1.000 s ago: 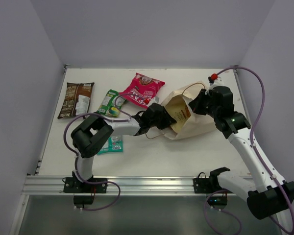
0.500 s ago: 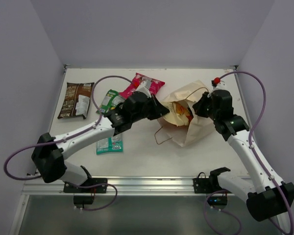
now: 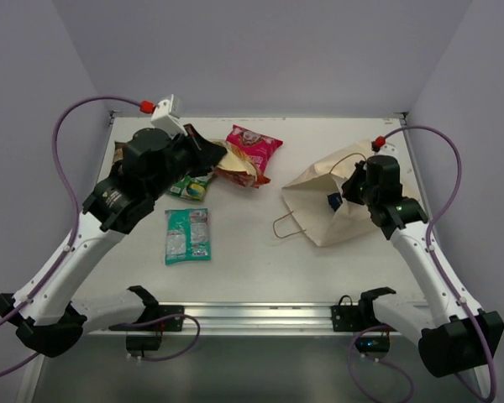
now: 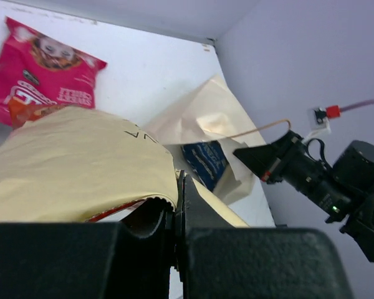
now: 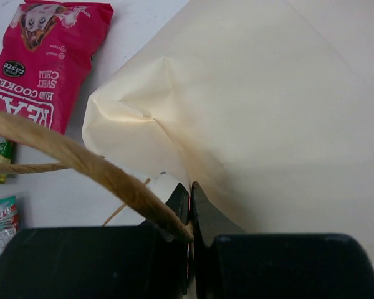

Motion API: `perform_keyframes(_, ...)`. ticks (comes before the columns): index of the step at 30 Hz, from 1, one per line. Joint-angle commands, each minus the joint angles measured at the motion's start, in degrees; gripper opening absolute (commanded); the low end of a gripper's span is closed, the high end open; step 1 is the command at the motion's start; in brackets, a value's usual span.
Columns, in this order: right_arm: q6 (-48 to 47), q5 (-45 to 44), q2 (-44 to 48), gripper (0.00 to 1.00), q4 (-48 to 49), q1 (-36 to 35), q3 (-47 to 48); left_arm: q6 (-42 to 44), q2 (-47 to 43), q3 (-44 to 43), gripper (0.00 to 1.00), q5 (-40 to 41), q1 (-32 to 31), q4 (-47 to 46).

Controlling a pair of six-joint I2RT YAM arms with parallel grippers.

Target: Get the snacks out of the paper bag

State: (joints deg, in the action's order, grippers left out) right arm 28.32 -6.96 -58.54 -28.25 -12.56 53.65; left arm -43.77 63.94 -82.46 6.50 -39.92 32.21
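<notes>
My left gripper brings the chips packet back and down next, onto empty table between the teal packet (image 3: 187, 235) and the bag's lower handle loop.
My left gripper (image 3: 217, 154) is shut on the cream-and-orange chips packet (image 3: 237, 166), which it holds above the table at the back, next to the magenta packet (image 3: 255, 145). In the left wrist view the cream packet (image 4: 75, 162) is clamped at its edge between the fingers. The paper bag (image 3: 336, 214) lies on its side at the right with its mouth facing left. A blue packet (image 3: 333, 200) shows inside it. My right gripper (image 3: 353, 186) is shut on the bag's rim (image 5: 174, 187) at the cord handle (image 5: 81, 162). On the table lie a green packet (image 3: 189, 185) and a teal packet (image 3: 187, 235).
The bag's lower handle loop (image 3: 284, 227) lies on the table in front of its mouth. My left arm (image 3: 126, 193) crosses the back left of the table and covers most of what lies there. White walls close in the back and both sides.
My left gripper shut on the cream-and-orange packet, pulled it out of the bag and carried it left and back. The bag has sagged flatter. The right gripper kept its hold.
</notes>
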Motion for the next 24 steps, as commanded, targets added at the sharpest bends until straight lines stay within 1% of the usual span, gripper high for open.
perform_keyframes(1,0.7,-1.8,0.6,0.00,-1.5,0.4,1.5,5.0,2.7,-0.9,0.00,0.2,3.3,-0.2)
perform_keyframes(2,0.6,-2.0,0.6,0.00,-1.9,0.4,2.0,4.7,3.5,-0.4,0.00,0.1,3.7,-1.4)
perform_keyframes(4,0.2,-2.2,0.7,0.00,-2.9,0.5,3.7,4.3,6.4,0.9,0.00,-3.2,4.8,-7.7)
perform_keyframes(5,0.0,-2.4,0.9,0.00,-3.1,0.7,4.2,3.1,7.2,3.3,0.00,-3.6,4.8,-10.4)
perform_keyframes(6,-0.2,-2.5,1.1,0.00,-3.3,0.7,5.1,2.3,8.5,5.2,0.00,-4.9,4.9,-16.2)
perform_keyframes(7,-0.5,-2.7,1.2,0.00,-3.7,0.8,5.5,1.3,9.1,7.1,0.00,-5.6,4.9,-19.1)
perform_keyframes(8,-0.6,-2.8,1.4,0.00,-3.8,1.0,5.9,-1.5,9.7,8.8,0.00,-6.1,4.9,-21.0)
perform_keyframes(10,-1.0,-3.2,1.9,0.00,-4.7,1.1,7.1,-3.9,10.7,14.4,0.00,-7.6,4.8,-25.6)
perform_keyframes(11,-1.2,-3.3,2.1,0.00,-4.9,1.3,7.3,-6.8,10.5,16.9,0.00,-7.7,4.9,-26.7)
perform_keyframes(12,-1.5,-3.5,2.5,0.00,-5.0,1.3,7.5,-8.0,9.5,22.6,0.00,-7.9,4.8,-29.4)
perform_keyframes(14,-2.2,-3.7,3.3,0.00,-5.4,1.4,7.7,-10.2,8.0,28.9,0.00,-7.6,4.8,-32.1)
perform_keyframes(15,-2.5,-3.8,3.5,0.00,-5.7,1.4,7.9,-10.6,6.0,34.7,0.00,-7.0,4.8,-34.8)
perform_keyframes(16,-3.1,-3.7,3.7,0.00,-6.0,1.5,8.0,-10.7,5.1,37.3,0.00,-6.8,4.8,-35.3)
perform_keyframes(18,-3.4,-3.8,4.0,0.00,-6.6,1.5,8.4,-12.0,2.3,43.0,0.00,-3.7,4.7,-37.0)
perform_keyframes(19,-3.7,-3.6,4.1,0.00,-7.1,1.5,8.5,-12.2,1.6,48.7,0.00,-3.6,4.7,-38.8)
perform_keyframes(22,-3.9,-2.5,4.6,0.00,-7.9,1.7,8.8,-15.1,1.4,56.5,0.00,-4.8,4.5,-43.6)
perform_keyframes(24,-4.1,-1.5,4.8,0.00,-8.4,1.6,9.6,-17.9,2.2,58.8,0.00,-5.8,3.0,-46.3)
